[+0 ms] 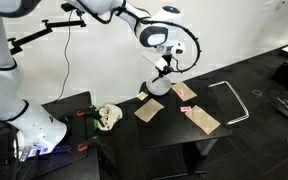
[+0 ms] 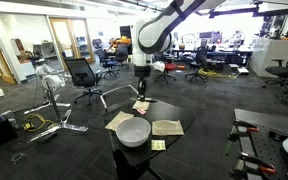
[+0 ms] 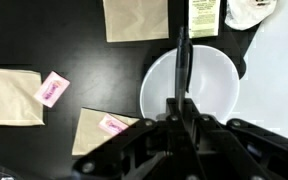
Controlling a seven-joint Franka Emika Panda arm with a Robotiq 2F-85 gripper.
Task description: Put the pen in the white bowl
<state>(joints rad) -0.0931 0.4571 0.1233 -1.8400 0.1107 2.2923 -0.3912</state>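
Observation:
I should lower my gripper toward the inside of the white bowl below it and let go of the pen (image 3: 182, 55) there, because the pen is still well above the bowl's rim.
My gripper (image 3: 182, 108) is shut on a dark pen (image 3: 182, 55) and holds it right above the white bowl (image 3: 212, 90). In the wrist view the pen runs upward from the fingers across the bowl's inside. In both exterior views the gripper (image 1: 162, 68) (image 2: 141, 88) hangs above the bowl (image 1: 156, 87) (image 2: 134, 132), which stands on a small black table (image 1: 174, 135). The pen shows as a thin dark stick at the fingertips in the exterior views.
Brown paper squares (image 3: 136, 18) (image 3: 9, 95) (image 3: 102, 128) lie around the bowl, and pink packets (image 3: 52, 89) lie on two of them. A crumpled white thing (image 1: 108, 116) sits at the table's side. A bent metal bar (image 1: 230, 100) stands up at the table's edge. Office chairs (image 2: 82, 75) stand behind.

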